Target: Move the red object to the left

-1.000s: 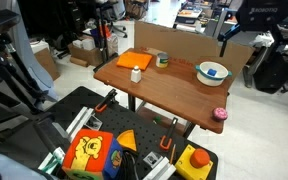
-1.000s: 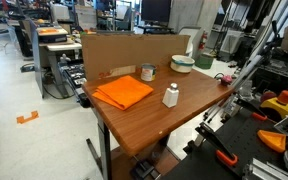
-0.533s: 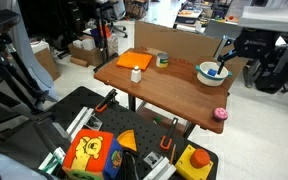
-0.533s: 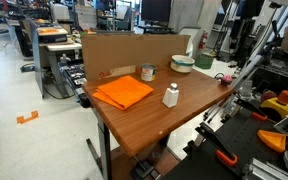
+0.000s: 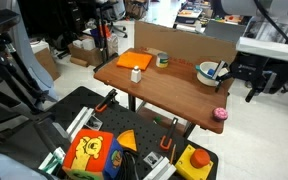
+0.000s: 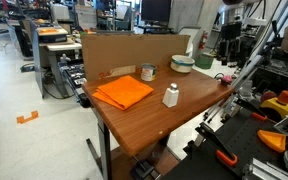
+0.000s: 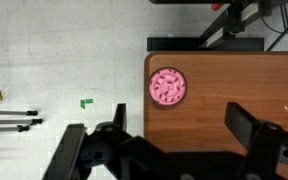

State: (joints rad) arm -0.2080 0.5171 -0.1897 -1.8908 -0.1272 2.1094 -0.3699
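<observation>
I will lower my gripper next onto the pink toy cupcake [image 5: 220,114] [image 7: 167,87] ahead of my fingers and close around its sides, because my spread fingers are empty and still high above the table.
The red object [image 5: 220,114] is a small round pinkish-red lump near the corner of the brown table [image 5: 164,90]. In the wrist view it [image 7: 168,87] lies just ahead of the jaws, close to two table edges. My gripper [image 5: 236,84] hangs over that end of the table, between the white bowl [image 5: 212,72] and the red object, above both. Its two fingers are spread wide with nothing between them in the wrist view [image 7: 169,140]. In an exterior view the gripper [image 6: 231,35] is high at the table's far end.
An orange cloth [image 5: 135,61], a small white bottle [image 5: 136,74] and a tin can [image 5: 162,60] sit at the table's other end. A cardboard wall [image 5: 184,42] runs along the back edge. A yellow box with a red button [image 5: 195,160] and tools lie on a black bench.
The arm has come down and into view over the bowl end of the table, then shifted towards the corner with the red object. Nothing on the table has moved.
</observation>
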